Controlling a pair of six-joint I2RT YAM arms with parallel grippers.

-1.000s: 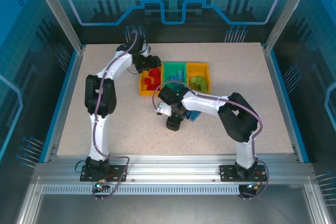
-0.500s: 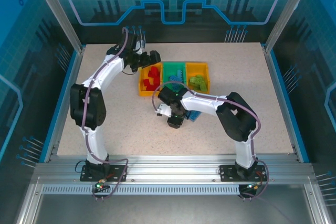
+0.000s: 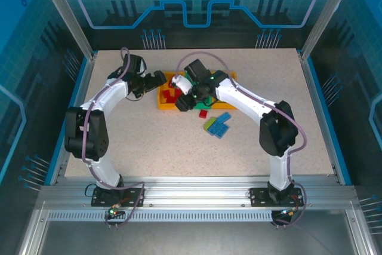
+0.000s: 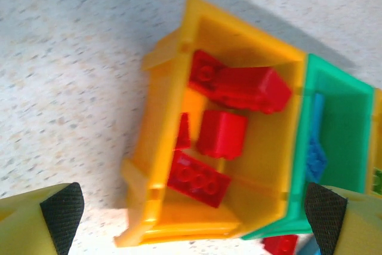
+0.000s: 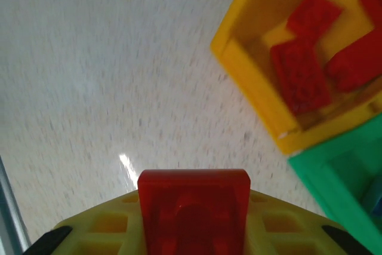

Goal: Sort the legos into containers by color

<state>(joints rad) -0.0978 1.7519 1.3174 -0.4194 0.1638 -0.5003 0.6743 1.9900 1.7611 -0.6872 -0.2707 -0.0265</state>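
Next, my right gripper moves outward past the near edge of the yellow container [image 3: 162, 101] [image 5: 331, 46], over the legos. It releases the red lego there, since red legos already lie inside.
My right gripper [image 3: 183, 101] is shut on a red lego [image 5: 194, 207], which it holds above the table at the near edge of the left yellow container [image 3: 162, 101]. That container [image 4: 155, 147] holds several red legos [image 4: 222, 134]. Beside it, the green container [image 4: 301, 165] has blue legos [image 4: 315, 156] inside. My left gripper [image 3: 157, 79] is open with nothing between its fingers, just left of the yellow container. Its fingertips [image 4: 59, 207] stand wide apart. Loose red [image 3: 203, 113], green [image 3: 210, 123] and blue [image 3: 222, 125] legos lie on the table.
My right arm [image 3: 239, 97] reaches across the row of containers and covers most of the green one and the right yellow one. Bare speckled table [image 3: 149, 147] stretches in front of the containers and to the far right.
My right gripper shut on a red lego at the loose pile and carried it up and back toward the left yellow container. My left gripper opened and drew back to the left of that container.
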